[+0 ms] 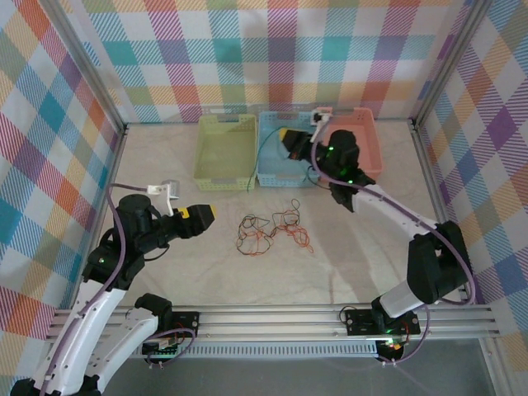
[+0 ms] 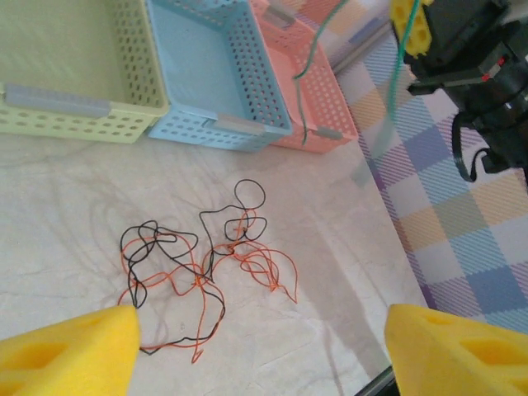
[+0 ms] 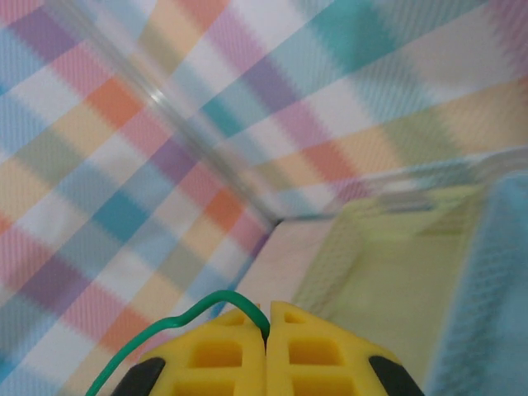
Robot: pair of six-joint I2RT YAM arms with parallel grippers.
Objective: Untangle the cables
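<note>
The green cable is still hanging by the blue basket, so my right gripper should next swing and turn over the open pink basket (image 1: 365, 137) beside the blue basket to release it.
A loose tangle of orange and black cables (image 1: 272, 232) lies on the white table mid-floor. In the left wrist view the same cables (image 2: 198, 268) spread just ahead of my left gripper (image 2: 264, 355), whose yellow fingers (image 2: 70, 351) stand wide apart, open and holding nothing. From above, the left gripper (image 1: 198, 216) hovers left of the tangle. My right gripper (image 1: 290, 142) is raised over the blue basket and shut on a green cable (image 3: 190, 318), pinched between its yellow tips (image 3: 266, 326). That green cable (image 2: 307, 82) hangs down toward the baskets.
Three perforated baskets stand in a row at the back: green (image 1: 224, 153), blue (image 1: 272, 169), pink (image 1: 367, 140). Plaid walls enclose the table on three sides. A metal rail (image 1: 272, 318) runs along the near edge.
</note>
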